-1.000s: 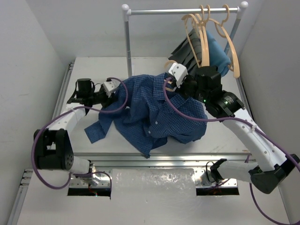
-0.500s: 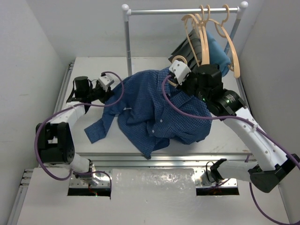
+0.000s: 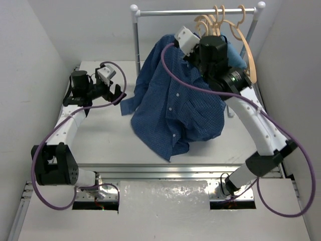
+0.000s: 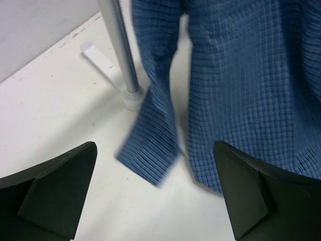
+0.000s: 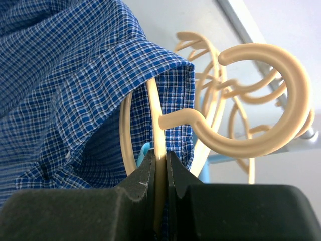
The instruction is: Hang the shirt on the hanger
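Observation:
The hanger moves outward and hooks over the clothes rail beside the other hangers next. My right gripper then releases its bar, since the collar already drapes over it.
The dark blue checked shirt [image 3: 173, 103] hangs in the air in front of the rack, its hem and a sleeve trailing onto the table. In the right wrist view its collar [image 5: 165, 75] drapes over the pale tan hanger [image 5: 263, 100]. My right gripper [image 5: 160, 159] is shut on the hanger's thin stem just below the hook. My left gripper [image 3: 116, 93] stands open over the table to the left of the shirt, holding nothing. In the left wrist view [image 4: 154, 150] its fingers straddle a dangling, blurred sleeve cuff [image 4: 149, 153], which touches neither of them.
A clothes rail [image 3: 195, 11] spans the back, with a post [image 3: 136, 45] and foot [image 4: 100, 57] on the left. Other tan hangers [image 3: 241, 27] and a light blue garment [image 3: 235, 57] hang on the rail at the right. Walls close in on both sides.
My right arm has lifted the hanger and shirt off the table up toward the rail. My left gripper has let go of the shirt, opened wide and drawn back to the left.

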Robot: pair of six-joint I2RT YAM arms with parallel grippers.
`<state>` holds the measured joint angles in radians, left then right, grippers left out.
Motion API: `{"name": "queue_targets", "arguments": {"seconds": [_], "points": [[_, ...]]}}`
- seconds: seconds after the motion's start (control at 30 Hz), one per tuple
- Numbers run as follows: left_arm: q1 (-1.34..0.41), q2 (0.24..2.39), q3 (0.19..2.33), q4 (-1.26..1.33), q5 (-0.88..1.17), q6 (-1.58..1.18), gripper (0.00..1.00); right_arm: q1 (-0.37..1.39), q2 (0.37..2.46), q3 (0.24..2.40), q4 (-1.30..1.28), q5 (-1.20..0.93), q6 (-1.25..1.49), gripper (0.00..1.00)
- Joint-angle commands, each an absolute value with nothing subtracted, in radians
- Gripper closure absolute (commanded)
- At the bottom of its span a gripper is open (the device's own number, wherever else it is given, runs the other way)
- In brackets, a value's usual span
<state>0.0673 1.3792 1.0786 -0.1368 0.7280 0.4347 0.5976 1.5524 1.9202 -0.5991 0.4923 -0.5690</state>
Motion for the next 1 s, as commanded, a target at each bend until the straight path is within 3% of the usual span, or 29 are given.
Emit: {"name": "queue_targets", "arguments": {"seconds": [0.0,0.17,0.57,0.97], "points": [[-0.029,1.301,1.095,-0.276,0.698,0.442,0.0,0.603,1.624,2.089,-0.597,0.62,-0.571,1.0],[-0.162,1.166,1.058,-0.288,0.687,0.465,0.0,0.614,1.727,2.175,-0.565,0.652,-0.56,1.0],[-0.17,1.138,1.04,-0.337,0.695,0.492,0.0,0.601,1.93,2.332,-0.221,0.755,-0.825,1.0],[-0.169,1.141,1.012,-0.364,0.69,0.519,0.01,0.483,1.974,2.338,-0.209,0.703,-0.689,1.0]]}}
